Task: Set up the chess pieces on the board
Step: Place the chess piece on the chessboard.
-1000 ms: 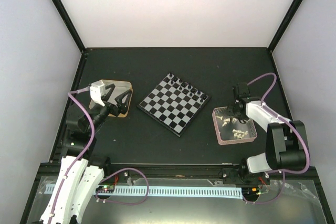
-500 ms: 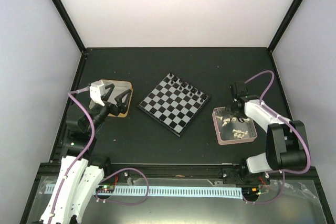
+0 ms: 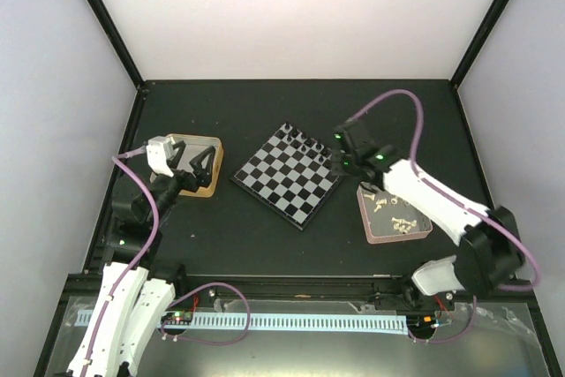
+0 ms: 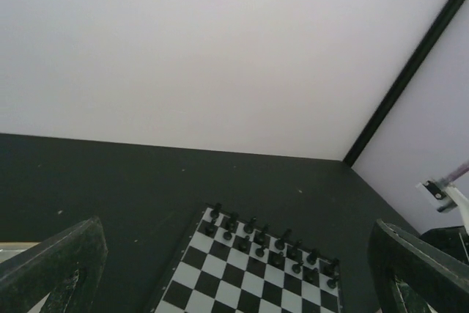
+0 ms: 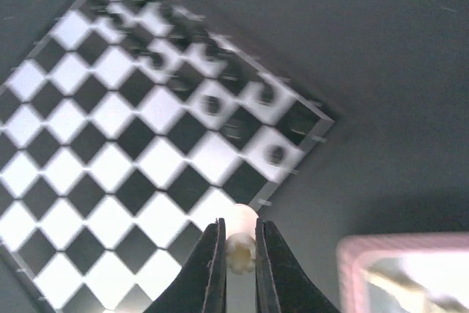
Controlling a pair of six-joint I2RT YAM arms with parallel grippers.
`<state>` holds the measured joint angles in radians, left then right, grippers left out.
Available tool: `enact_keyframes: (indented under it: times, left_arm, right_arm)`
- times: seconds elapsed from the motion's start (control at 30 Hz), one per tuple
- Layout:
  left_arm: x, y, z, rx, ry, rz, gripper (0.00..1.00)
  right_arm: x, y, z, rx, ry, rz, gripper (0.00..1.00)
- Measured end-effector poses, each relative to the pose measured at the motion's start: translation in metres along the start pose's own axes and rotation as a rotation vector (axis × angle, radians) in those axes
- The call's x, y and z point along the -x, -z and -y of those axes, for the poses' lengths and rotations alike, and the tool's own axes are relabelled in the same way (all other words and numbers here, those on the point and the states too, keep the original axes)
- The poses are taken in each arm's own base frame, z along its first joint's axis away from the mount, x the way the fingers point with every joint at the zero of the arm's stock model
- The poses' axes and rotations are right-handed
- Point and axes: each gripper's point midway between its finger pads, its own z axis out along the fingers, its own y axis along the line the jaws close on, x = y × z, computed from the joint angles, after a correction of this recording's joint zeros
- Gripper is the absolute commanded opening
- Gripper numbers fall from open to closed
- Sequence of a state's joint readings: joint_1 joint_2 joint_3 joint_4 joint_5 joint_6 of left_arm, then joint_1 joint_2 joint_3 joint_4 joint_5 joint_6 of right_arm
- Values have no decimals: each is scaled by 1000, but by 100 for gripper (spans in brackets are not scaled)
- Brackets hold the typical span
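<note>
I should bring my right gripper across the board toward the tin and down over that corner, because the board's corner by the tin is empty.
The chessboard (image 3: 291,174) lies at the table's middle, turned like a diamond, with black pieces (image 3: 305,142) along its far right edge. It also shows in the left wrist view (image 4: 249,273) and the right wrist view (image 5: 132,144). My right gripper (image 5: 238,254) is shut on a cream-white chess piece (image 5: 240,240) and holds it above the board's right edge (image 3: 347,165). More white pieces (image 3: 395,218) lie in the pink tray (image 3: 366,218). My left gripper (image 3: 199,168) is open and empty over the yellow-rimmed tin (image 3: 212,143).
The tin sits at the left, the pink tray (image 5: 352,251) right of the board. Black frame posts stand at the table's back corners, with pale walls all round. The right arm's purple cable (image 3: 397,103) arches over the back right.
My right gripper has left the pink tray and swung left to the board's right edge, now holding a white piece. The left gripper has barely moved.
</note>
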<state>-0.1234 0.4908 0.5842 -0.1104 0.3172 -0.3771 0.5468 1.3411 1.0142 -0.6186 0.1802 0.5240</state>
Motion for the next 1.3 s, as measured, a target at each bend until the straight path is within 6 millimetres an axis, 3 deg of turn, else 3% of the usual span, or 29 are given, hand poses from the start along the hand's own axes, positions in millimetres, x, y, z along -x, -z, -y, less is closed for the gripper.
enact_keyframes:
  times: [0.2,0.37,0.53,0.63,0.87,1.13,1.3]
  left_arm:
    - [-5,2,-24,135,32,-12,99]
    - [6,14,-48,307,108,25,99]
    - [24,31,-60,426,143,84,99]
    - [34,40,-59,444,132,117,99]
    - [52,59,-49,430,94,194,99]
    - [72,73,-36,408,61,241,99]
    - [90,85,-25,390,47,284,99]
  right_arm:
    - [8,-32,-118,148,194,-24,3]
    - [3,-57,-215,275,364,-30,4]
    - [-12,-74,-275,356,476,-58,4]
    - [-22,-87,-289,362,514,-97,5]
    - [-37,-116,-292,304,563,-199,7]
    - [-32,-120,-300,280,573,-236,12]
    - [-36,-121,-296,255,571,-272,19]
